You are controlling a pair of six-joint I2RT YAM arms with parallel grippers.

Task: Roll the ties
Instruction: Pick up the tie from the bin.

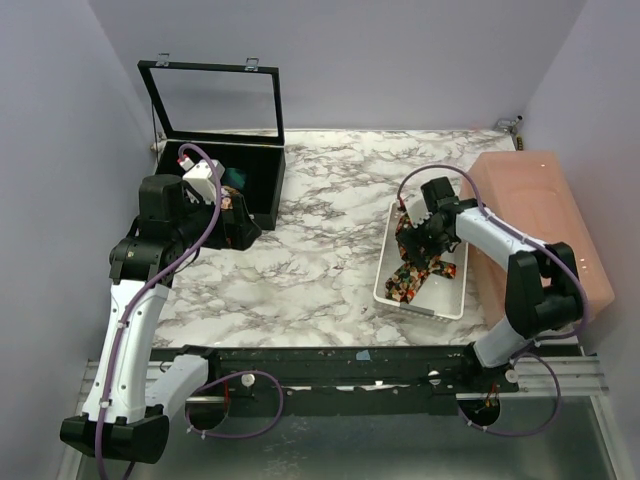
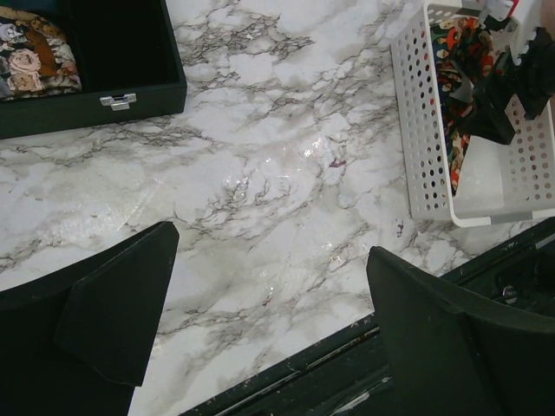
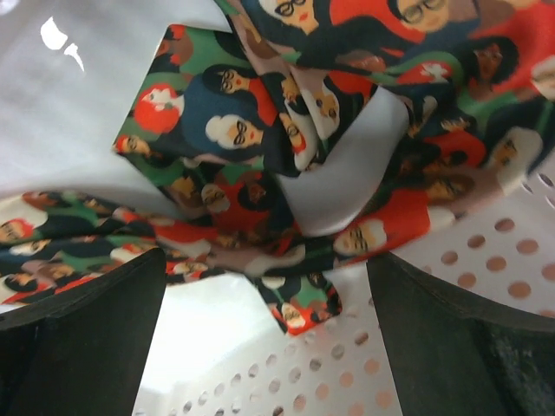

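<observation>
The right gripper moves further down into the basket next, onto the ties' crossing folds beside the pointed end, since they already run between its open fingers.
A tie (image 1: pixel 412 272), dark fabric printed with red, green and cream faces, lies tangled in a white perforated basket (image 1: pixel 384 292). My right gripper (image 1: pixel 425 240) is lowered into the basket, open, just over the tie. In the right wrist view a pointed end of the tie (image 3: pixel 299 303) lies between the fingers (image 3: pixel 87 338), untouched, above the basket wall (image 3: pixel 347 381). My left gripper (image 1: pixel 238 226) hangs open over bare marble beside the black box (image 1: pixel 262 185). A rolled printed tie (image 2: pixel 35 56) sits inside that box. A teal piece (image 1: pixel 237 178) also shows there.
The black box's glass lid (image 1: pixel 215 95) stands upright at the back left. A pink bin (image 1: pixel 540 220) lies against the right wall, next to the basket. The dark base rail (image 2: pixel 347 364) runs along the table's near edge. Marble tabletop (image 1: pixel 320 230) separates box and basket.
</observation>
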